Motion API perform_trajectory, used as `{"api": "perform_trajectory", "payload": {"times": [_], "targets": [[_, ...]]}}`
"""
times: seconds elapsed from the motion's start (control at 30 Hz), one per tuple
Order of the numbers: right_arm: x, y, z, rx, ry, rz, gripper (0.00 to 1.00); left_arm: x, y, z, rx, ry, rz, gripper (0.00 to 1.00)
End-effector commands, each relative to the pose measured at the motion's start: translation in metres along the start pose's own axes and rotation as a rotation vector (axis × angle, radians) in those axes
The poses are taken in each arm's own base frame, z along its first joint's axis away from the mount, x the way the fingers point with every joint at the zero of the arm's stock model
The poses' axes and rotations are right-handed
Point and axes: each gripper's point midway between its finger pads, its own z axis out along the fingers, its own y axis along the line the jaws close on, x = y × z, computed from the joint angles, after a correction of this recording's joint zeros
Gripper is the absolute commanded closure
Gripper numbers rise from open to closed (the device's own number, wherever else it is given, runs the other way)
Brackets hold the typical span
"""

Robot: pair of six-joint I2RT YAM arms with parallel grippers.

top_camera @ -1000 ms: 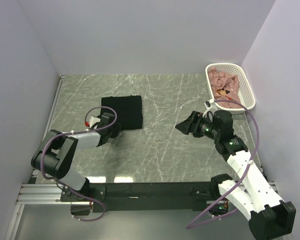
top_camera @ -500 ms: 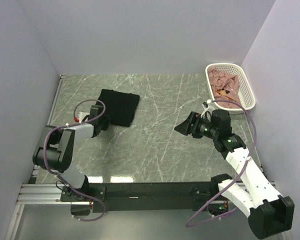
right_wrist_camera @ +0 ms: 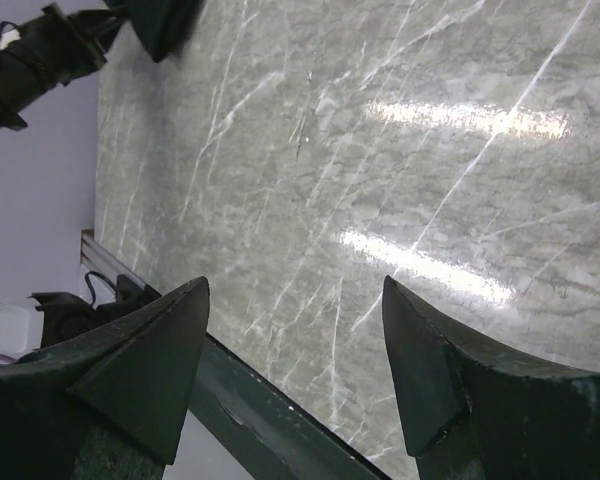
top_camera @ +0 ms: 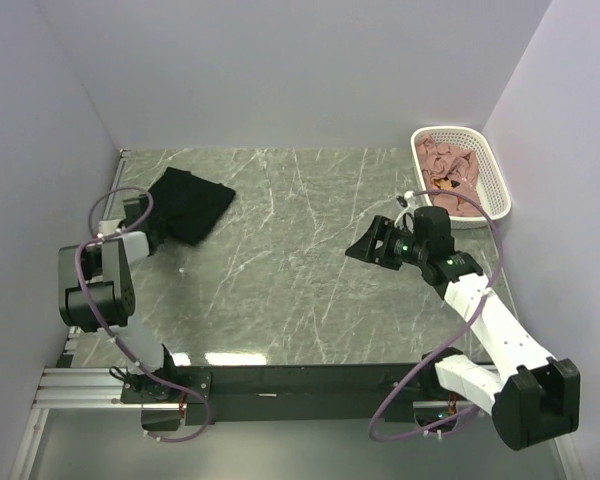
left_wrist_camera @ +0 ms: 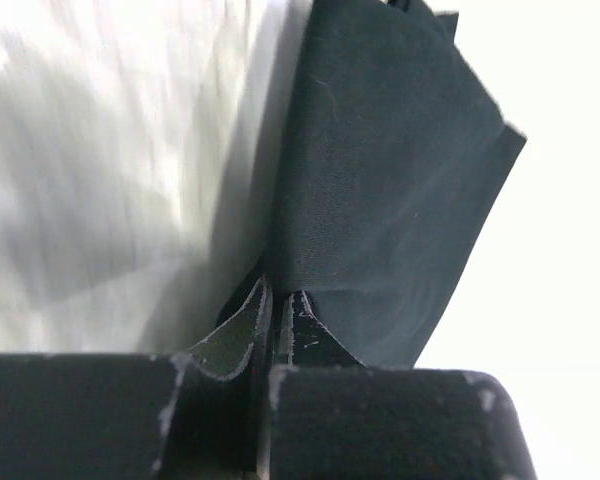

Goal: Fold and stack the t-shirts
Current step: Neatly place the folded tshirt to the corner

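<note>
The black t-shirt (top_camera: 188, 204) is lying crooked. My left gripper should pull it by its pinched edge toward the purple side and then let go of it on the tabletop.
A folded black t-shirt (top_camera: 188, 204) lies at the far left of the marble table, turned at an angle. My left gripper (top_camera: 156, 236) is shut on its near edge; the left wrist view shows the two fingertips (left_wrist_camera: 277, 300) pinching the black t-shirt (left_wrist_camera: 380, 190). Dusty pink t-shirts (top_camera: 447, 170) lie crumpled in the white basket (top_camera: 490, 170) at the far right. Right of the table's centre, above the surface, my right gripper (top_camera: 365, 248) hangs open and empty. Its wrist view shows the wide-apart right gripper (right_wrist_camera: 295, 300) over bare marble, with the black t-shirt (right_wrist_camera: 160, 22) far off.
A purple side wall (top_camera: 40, 150) rises just beside the left arm. The white basket stands against the right wall. A dark rail (top_camera: 300, 380) runs along the table's near edge, with both arm bases on it.
The left gripper closed on the black t-shirt and dragged it left and farther away, rotating it. The right gripper shifted slightly left and stayed open.
</note>
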Motion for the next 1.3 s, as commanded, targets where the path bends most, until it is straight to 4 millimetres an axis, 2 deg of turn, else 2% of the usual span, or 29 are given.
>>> {"api": "perform_trajectory", "payload": {"times": [0.0,0.03,0.07,0.13,0.2,0.3,0.37,0.4,0.43,0.47,0.53,0.57,0.63,0.67,0.7,0.83,1.0,1.13,1.23,1.27], "targets": [[-0.022,0.013,-0.002,-0.023,-0.037,-0.044,0.24,-0.044,-0.020,0.012,0.035,-0.079,-0.055,0.99],[-0.022,0.012,-0.001,-0.021,-0.034,-0.042,0.24,-0.058,-0.018,0.015,0.034,-0.095,-0.088,0.99],[-0.021,0.010,0.001,-0.016,-0.029,-0.037,0.24,-0.064,-0.012,0.017,0.031,-0.105,-0.103,0.99],[-0.020,0.008,0.003,-0.012,-0.023,-0.039,0.24,-0.076,-0.016,0.020,0.064,-0.118,-0.135,0.99],[-0.018,0.005,0.004,-0.006,-0.014,-0.038,0.24,-0.080,-0.016,0.026,0.061,-0.120,-0.162,0.99],[-0.016,0.004,0.006,-0.005,-0.009,-0.039,0.24,-0.081,-0.028,0.034,0.109,-0.115,-0.206,0.99],[-0.015,0.003,0.007,-0.001,-0.001,-0.038,0.25,-0.073,-0.032,0.039,0.134,-0.077,-0.215,0.99],[-0.016,0.003,0.006,-0.002,-0.002,-0.042,0.25,-0.073,-0.036,0.039,0.145,-0.070,-0.202,0.95],[-0.015,0.002,0.007,-0.002,0.001,-0.039,0.25,-0.071,-0.037,0.039,0.140,-0.065,-0.187,0.91],[-0.016,0.003,0.006,-0.002,-0.004,-0.042,0.25,-0.072,-0.042,0.036,0.149,-0.076,-0.174,0.79],[-0.016,0.004,0.005,-0.007,-0.007,-0.046,0.25,-0.072,-0.043,0.030,0.149,-0.090,-0.134,0.66],[-0.016,0.006,0.005,-0.014,-0.007,-0.048,0.25,-0.073,-0.042,0.023,0.154,-0.098,-0.128,0.49],[-0.017,0.008,0.003,-0.024,-0.014,-0.054,0.25,-0.074,-0.039,0.016,0.155,-0.099,-0.131,0.36],[-0.016,0.009,0.002,-0.028,-0.014,-0.052,0.25,-0.073,-0.031,0.013,0.147,-0.101,-0.130,0.28],[-0.014,0.009,0.002,-0.034,-0.013,-0.053,0.25,-0.072,-0.033,0.006,0.164,-0.093,-0.129,0.27],[-0.011,0.010,0.000,-0.048,-0.019,-0.054,0.25,-0.056,-0.022,-0.004,0.169,-0.066,-0.100,0.29],[-0.011,0.013,-0.004,-0.059,-0.028,-0.062,0.25,-0.035,-0.009,0.005,0.123,-0.019,-0.075,0.34],[-0.012,0.013,-0.003,-0.056,-0.030,-0.062,0.25,-0.023,-0.009,0.010,0.108,-0.007,-0.064,0.36],[-0.010,0.011,-0.001,-0.054,-0.021,-0.058,0.25,-0.022,-0.007,0.018,0.086,-0.009,-0.059,0.42],[-0.009,0.010,0.000,-0.052,-0.018,-0.055,0.25,-0.020,-0.007,0.023,0.078,-0.005,-0.053,0.48]]}}
